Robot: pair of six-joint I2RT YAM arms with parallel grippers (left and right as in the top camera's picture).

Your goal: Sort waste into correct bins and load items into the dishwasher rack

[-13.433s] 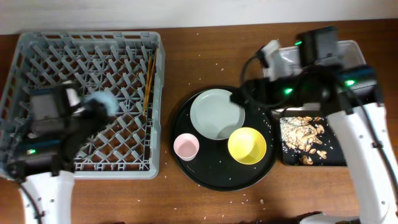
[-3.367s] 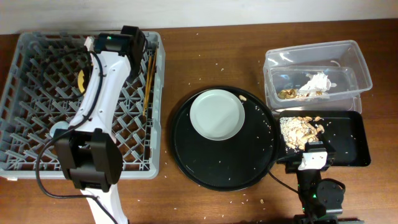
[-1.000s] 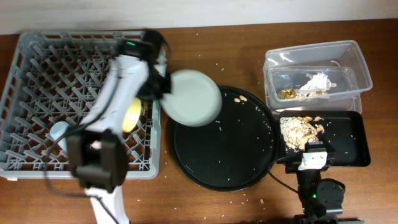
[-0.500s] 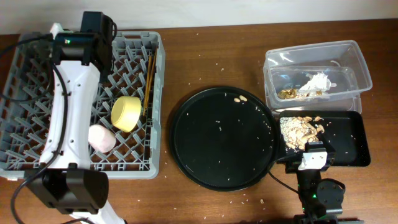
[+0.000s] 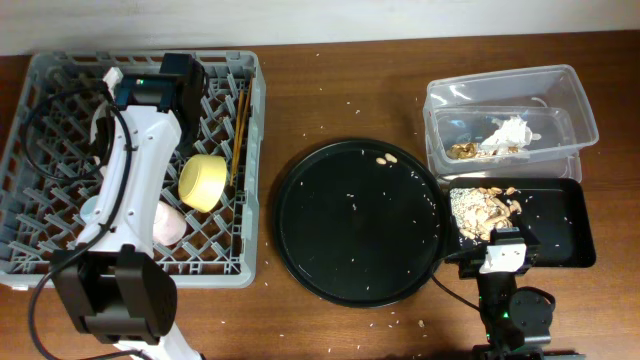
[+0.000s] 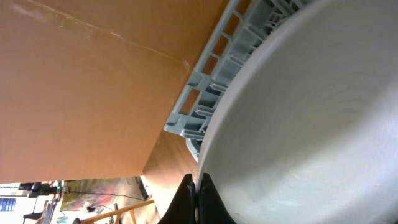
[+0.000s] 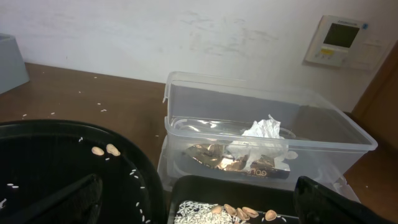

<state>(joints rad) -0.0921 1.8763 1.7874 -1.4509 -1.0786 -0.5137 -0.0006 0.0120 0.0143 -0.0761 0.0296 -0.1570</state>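
Observation:
My left gripper should next lower the plate [image 6: 311, 118] on edge into the rack wires beyond the cups and let go of the plate's rim, because those wires are below my left gripper.
In the left wrist view my left gripper [image 6: 196, 188] is shut on the rim of the pale grey-green plate [image 6: 311, 118], which stands on edge over the grey dishwasher rack [image 6: 208, 102]. Overhead, the left arm [image 5: 135, 170] reaches over the rack [image 5: 40, 90] and hides the plate. The yellow bowl [image 5: 203, 182], pink cup [image 5: 168, 226] and light-blue cup [image 5: 88, 209] lie in the rack. The clear tub [image 5: 510, 90] holds tissue [image 5: 510, 132] and gold foil [image 5: 462, 150]. Food scraps [image 5: 484, 210] lie in the black bin [image 5: 560, 235]. My right gripper [image 7: 199, 211] is open by that bin's near end.
A large round black tray [image 5: 360, 225] sits mid-table with two nuts [image 5: 385, 158] and white specks on it. Thin wooden sticks [image 5: 239, 135] lie along the rack's right side. Specks are scattered over the brown tabletop.
The left arm has carried the plate from the round tray to the rack, then moved a little nearer inside it. The right arm has moved lower and its gripper has opened wider.

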